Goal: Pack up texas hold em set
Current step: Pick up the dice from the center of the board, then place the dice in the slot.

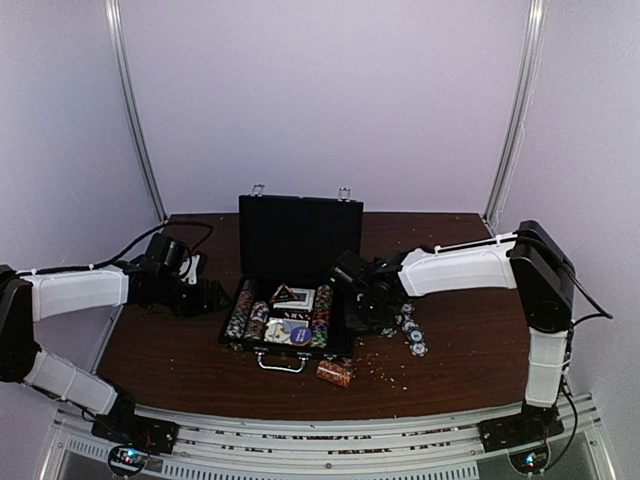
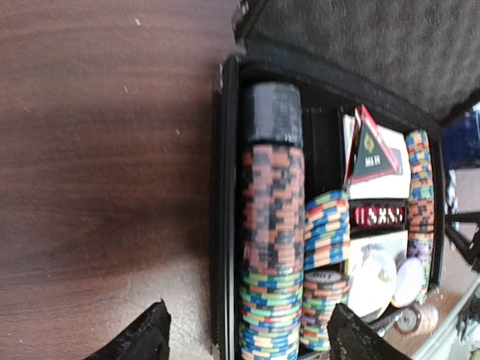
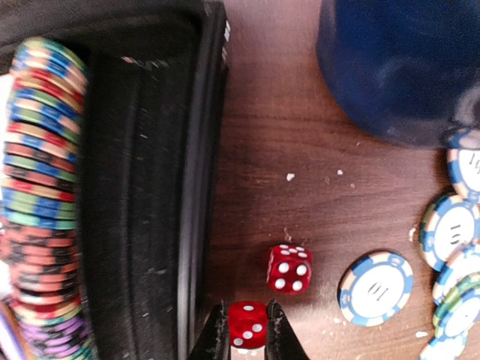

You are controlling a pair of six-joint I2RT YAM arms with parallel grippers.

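Observation:
My right gripper rises over the side of the case next and lowers to the tray's dice slot (image 1: pixel 294 314) for the release, because matching red dice lie there.
The black briefcase (image 1: pixel 297 236) lies open mid-table, with rows of striped poker chips (image 2: pixel 271 225), card decks (image 2: pixel 373 154) and a strip of red dice (image 2: pixel 377 215) in its tray. My left gripper (image 2: pixel 247 319) hangs open at the case's left edge (image 2: pixel 223 187), straddling the rim and the outer chip row. My right gripper (image 3: pixel 246 318) is down on the table just right of the case wall (image 3: pixel 150 225), shut on a red die (image 3: pixel 247 331). A second red die (image 3: pixel 289 268) sits loose just beyond it. Blue-and-white loose chips (image 3: pixel 375 288) lie to the right.
A dark blue cup (image 3: pixel 397 67) stands on the table beyond the loose dice and chips. A short roll of brownish chips (image 1: pixel 335 373) lies in front of the case, by its silver handle (image 1: pixel 283 362). Crumbs speckle the wooden tabletop (image 1: pixel 450 370).

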